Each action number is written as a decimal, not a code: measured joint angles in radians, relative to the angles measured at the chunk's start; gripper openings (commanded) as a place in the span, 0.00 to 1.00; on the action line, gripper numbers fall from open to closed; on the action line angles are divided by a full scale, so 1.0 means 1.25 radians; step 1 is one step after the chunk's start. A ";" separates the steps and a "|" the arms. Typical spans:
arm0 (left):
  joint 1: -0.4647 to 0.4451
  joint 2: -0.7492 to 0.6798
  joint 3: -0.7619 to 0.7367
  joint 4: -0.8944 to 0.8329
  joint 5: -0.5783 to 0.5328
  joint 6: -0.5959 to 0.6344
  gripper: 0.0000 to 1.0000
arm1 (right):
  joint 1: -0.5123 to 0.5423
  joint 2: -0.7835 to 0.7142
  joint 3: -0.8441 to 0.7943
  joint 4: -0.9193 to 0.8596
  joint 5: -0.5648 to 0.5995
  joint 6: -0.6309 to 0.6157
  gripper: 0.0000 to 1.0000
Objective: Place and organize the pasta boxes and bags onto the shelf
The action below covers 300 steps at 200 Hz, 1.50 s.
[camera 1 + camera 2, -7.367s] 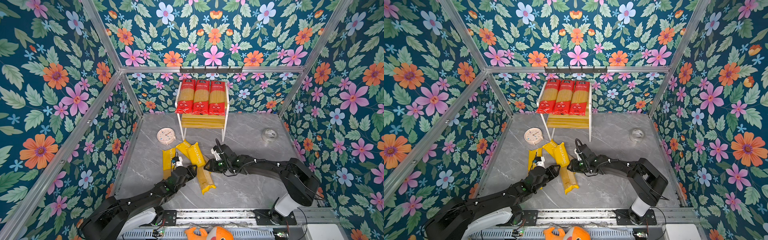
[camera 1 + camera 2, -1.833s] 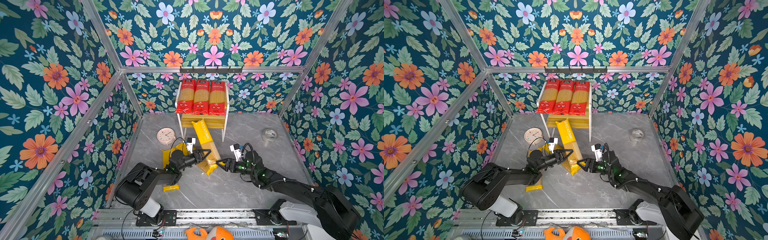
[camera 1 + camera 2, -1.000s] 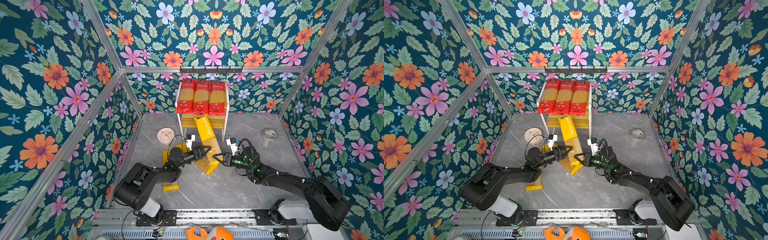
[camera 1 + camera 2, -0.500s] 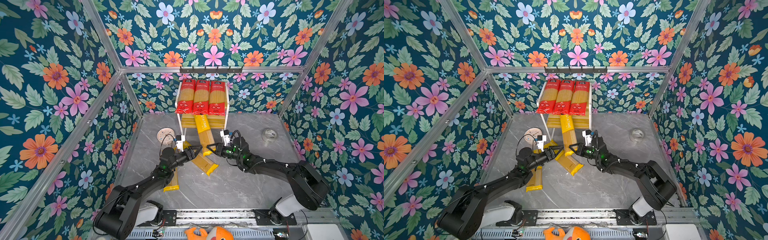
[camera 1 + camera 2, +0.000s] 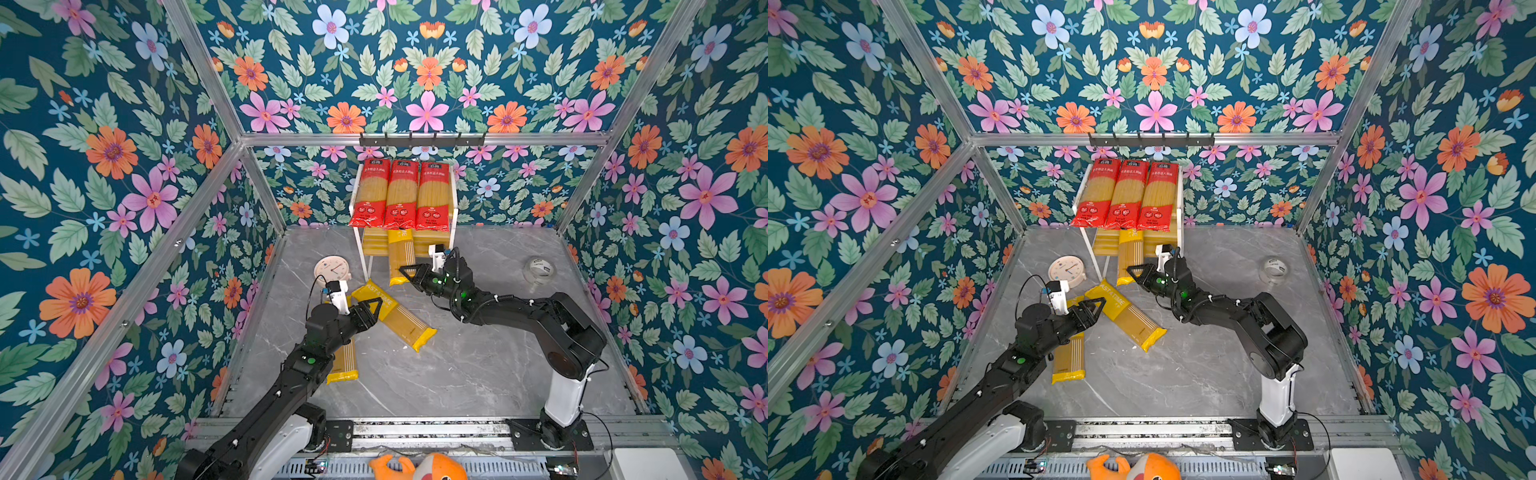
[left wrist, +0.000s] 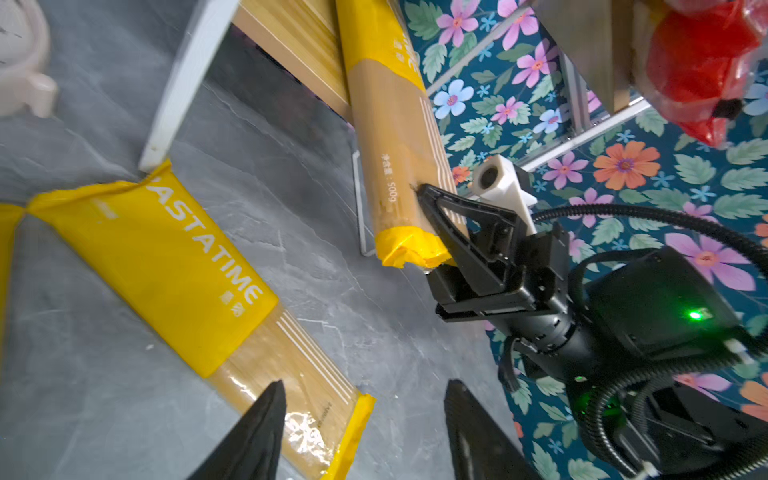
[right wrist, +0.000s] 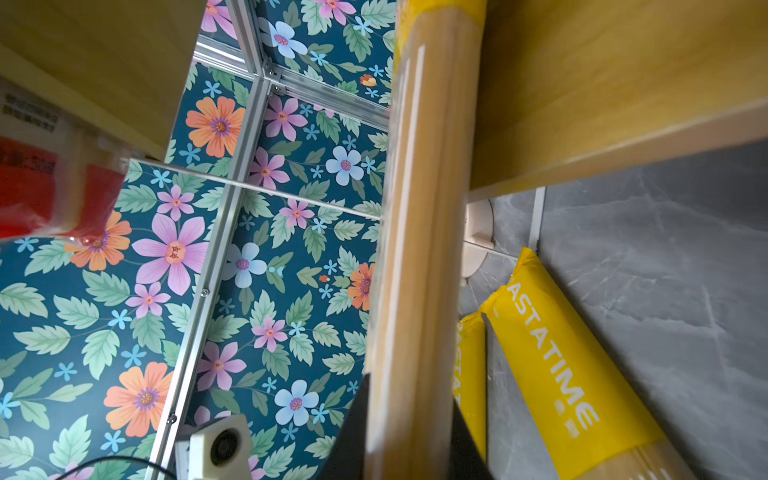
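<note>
The yellow bag's near half juts off the board. The bag gets pushed outward and toward the lower board's end by the clock next by my right gripper, for release.
The shelf (image 5: 360, 253) stands at the back, with three red-ended pasta bags (image 5: 401, 193) (image 5: 1127, 195) side by side on its top board. My right gripper (image 5: 409, 274) (image 7: 409, 415) is shut on the near end of a yellow bag (image 5: 401, 253) (image 7: 419, 249). That bag's far end lies on the lower board (image 7: 602, 83). My left gripper (image 5: 372, 307) (image 6: 365, 399) hangs open, holding nothing, over a yellow PASTATIME bag (image 5: 395, 316) (image 6: 166, 266) lying slantwise on the floor. Another yellow bag (image 5: 345, 361) lies partly under the left arm.
A round pink clock (image 5: 332, 269) lies left of the shelf leg. A roll of clear tape (image 5: 538, 270) sits at the right. A black hook rail (image 5: 422, 139) runs along the back wall above the shelf. An orange plush toy (image 5: 419, 467) lies at the front edge.
My right gripper has carried the yellow bag back, so its far end now rests on the lower board. My left gripper has opened, let go of that bag and drawn back to the left.
</note>
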 measured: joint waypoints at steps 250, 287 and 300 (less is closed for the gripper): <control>0.013 -0.039 -0.081 -0.074 -0.108 -0.028 0.65 | 0.062 0.155 0.233 -0.065 0.066 0.079 0.14; 0.013 -0.034 -0.081 -0.069 -0.108 -0.030 0.65 | 0.063 0.207 0.338 -0.122 0.085 0.081 0.16; 0.013 -0.044 -0.081 -0.074 -0.109 -0.030 0.64 | 0.063 0.218 0.342 -0.119 0.089 0.095 0.23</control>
